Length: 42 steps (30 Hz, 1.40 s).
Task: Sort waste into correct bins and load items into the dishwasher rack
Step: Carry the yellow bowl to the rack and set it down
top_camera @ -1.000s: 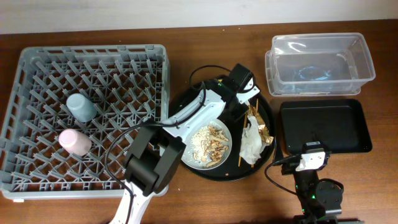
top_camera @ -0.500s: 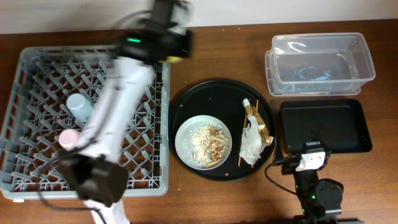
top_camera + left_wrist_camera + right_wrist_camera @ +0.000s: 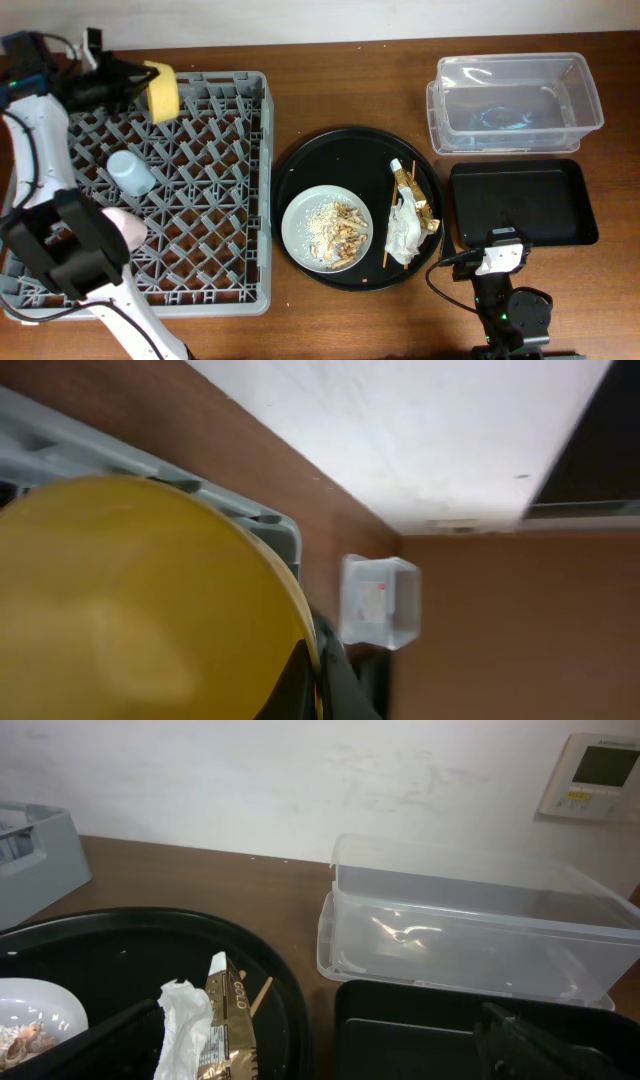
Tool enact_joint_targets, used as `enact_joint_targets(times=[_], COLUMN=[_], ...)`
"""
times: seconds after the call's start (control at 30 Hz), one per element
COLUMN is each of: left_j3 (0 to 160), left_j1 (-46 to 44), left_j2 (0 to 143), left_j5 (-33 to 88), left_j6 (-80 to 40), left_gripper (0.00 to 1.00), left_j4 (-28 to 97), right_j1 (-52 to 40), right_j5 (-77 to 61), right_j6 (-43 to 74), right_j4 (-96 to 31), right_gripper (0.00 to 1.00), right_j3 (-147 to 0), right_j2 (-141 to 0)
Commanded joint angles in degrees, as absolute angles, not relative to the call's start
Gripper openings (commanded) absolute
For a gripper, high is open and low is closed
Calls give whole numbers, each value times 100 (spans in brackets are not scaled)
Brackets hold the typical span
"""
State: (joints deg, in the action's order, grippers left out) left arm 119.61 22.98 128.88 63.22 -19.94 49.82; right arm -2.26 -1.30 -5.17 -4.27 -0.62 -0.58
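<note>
My left gripper lowers the yellow bowl (image 3: 162, 91) onto the rack's empty wires beside the light-blue cup next and releases the bowl's rim, since that rack part is free.
My left gripper (image 3: 138, 82) is shut on the rim of the yellow bowl (image 3: 162, 91) and holds it on edge over the back left of the grey dishwasher rack (image 3: 230, 200). In the left wrist view the bowl (image 3: 130, 600) fills the left side, with my fingers (image 3: 318, 680) pinching its rim. The light-blue cup (image 3: 130, 172) and the pink cup (image 3: 128, 230) lie in the rack. The white plate (image 3: 300, 215) holds food scraps (image 3: 335, 228). The white napkin (image 3: 405, 233), gold wrapper (image 3: 416, 198) and chopsticks (image 3: 388, 252) lie beside it. My right gripper (image 3: 320, 1065) is open and empty.
The plate and waste sit on a large round black tray (image 3: 300, 160). The clear tub (image 3: 515, 100) stands at the back right, with the shallow black rectangular tray (image 3: 520, 205) in front of it. My right arm (image 3: 505, 300) is at the table's front edge.
My left arm has swung from the round tray, across the back of the rack, to its back left corner, carrying the yellow bowl. The right arm has not moved.
</note>
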Motion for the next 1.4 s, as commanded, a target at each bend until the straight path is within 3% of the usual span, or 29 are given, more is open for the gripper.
enact_joint_targets(times=[0.0,0.17,0.23,0.6,0.87,0.93,1.03,1.1,1.2,1.37], left_j3=[11992,11990,11990,11771,11775,11797,11933,12046,12243,12252], left_j1=[2482,2440,2445,2536,2998,3218,3669,3798,3656,2075], left_j2=[13299,13434,13434,13454,13452,13426,13251,13043,12488,11480], left_j5=[7199,8525,8543,6611,5157,5153,4766,4528,4506,2388], left_j6=[-2018,-2016,-2016,-2012,-1918,-1787,-1680,-1492,-528,429], left_gripper=[1,1,0,1,22,32,36,34,2,0], left_j4=[4960,4676,4678,4917,5262,5306,5454,5669,6381,7456], right_j1=[-261,-261,-261,-261,-261,-261,-261,-261,-261,-261], right_j5=[-78,-78,-78,-78,-78,-78,-78,-78,-78,-78], right_j6=[-537,-537,-537,-537,-537,-537,-537,-537,-537,-537], right_j4=[-454,-456,-454,-454,-456,-454,-456,-456,-456,-456], right_gripper=[99,99,99,99,99,99,99,99,99,99], right_j3=[-32,-32,-32,-32,-32,-32,-32,-32,-32,-32], right_j2=[-25,-25,-25,-25,-25,-25,-25,-25,-25,-25])
